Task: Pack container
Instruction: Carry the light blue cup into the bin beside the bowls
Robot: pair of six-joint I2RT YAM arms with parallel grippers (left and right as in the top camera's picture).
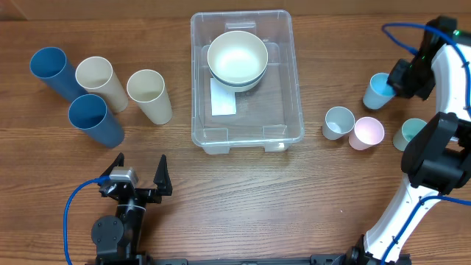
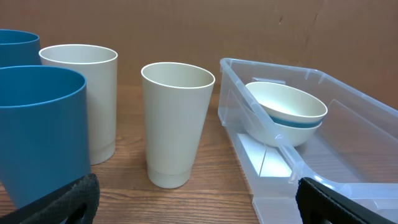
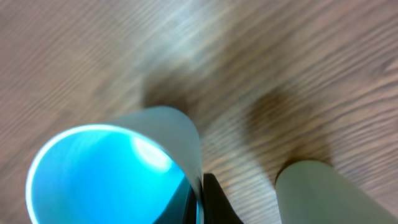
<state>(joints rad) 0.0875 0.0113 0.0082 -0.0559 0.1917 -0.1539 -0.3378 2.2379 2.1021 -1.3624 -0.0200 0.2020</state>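
Note:
The robot's right gripper will next carry the cup to the left in the overhead view, over the container's side and down to release it, because a free part of the container's bottom is there by the bowls.
The clear container [image 1: 246, 141] stands at the table's middle, with a white label [image 1: 223, 101] on its floor and stacked bowls, white over blue [image 1: 237, 60], at its far end. It also shows in the left wrist view [image 2: 354, 127], with the bowls [image 2: 286, 112] inside. My right gripper [image 1: 401, 77] is far right, shut on the rim of a light blue cup [image 1: 377, 90]; the right wrist view shows its fingers [image 3: 202, 199] pinching the cup's wall [image 3: 106, 174]. My left gripper [image 1: 140, 163] is open and empty near the front edge, left of the container [image 2: 198, 202].
Two blue tumblers [image 1: 51, 70] [image 1: 94, 119] and two cream tumblers [image 1: 99, 81] [image 1: 149, 96] stand at the left. Small grey [image 1: 338, 122], pink [image 1: 366, 133] and pale green [image 1: 411, 134] cups stand at the right. A cream tumbler [image 2: 174, 121] is ahead of the left gripper.

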